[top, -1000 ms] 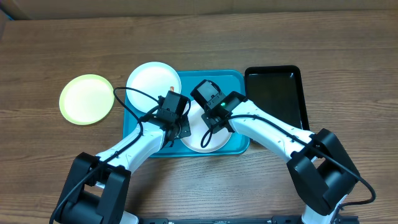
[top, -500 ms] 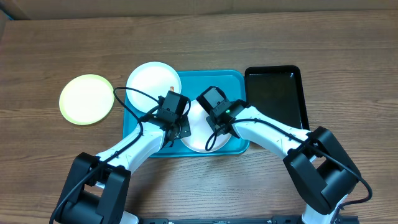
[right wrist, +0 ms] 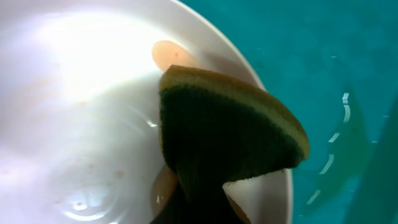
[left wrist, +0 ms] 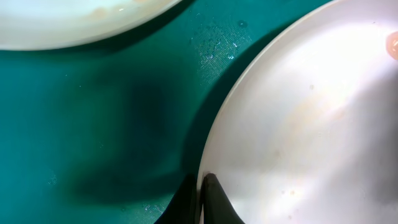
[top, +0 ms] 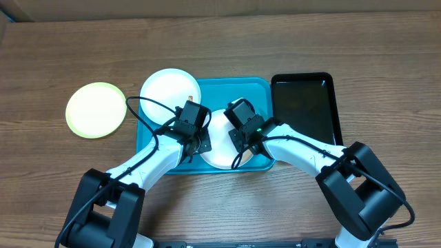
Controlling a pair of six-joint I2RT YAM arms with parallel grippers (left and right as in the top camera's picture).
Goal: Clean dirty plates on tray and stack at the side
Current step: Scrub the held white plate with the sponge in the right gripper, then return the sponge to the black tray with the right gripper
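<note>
My right gripper lifts off the plate next, then lowers the sponge into the glossy black tray, which is empty beside the turquoise one.
A white plate lies in the turquoise tray, at its front middle. My left gripper is shut on this plate's left rim. My right gripper is shut on a green and yellow sponge and presses it on the plate's right part, over a pale reddish smear. A second white plate rests on the tray's back left corner with a small smear near its right edge. The lime-green-rimmed plate lies on the table to the left.
A glossy black tray stands right of the turquoise tray. The wooden table surrounds everything. Black cables run along both arms over the tray's front edge.
My right gripper with the sponge has moved right and a little to the front, to the plate's right part. My left gripper and the plates stayed put.
</note>
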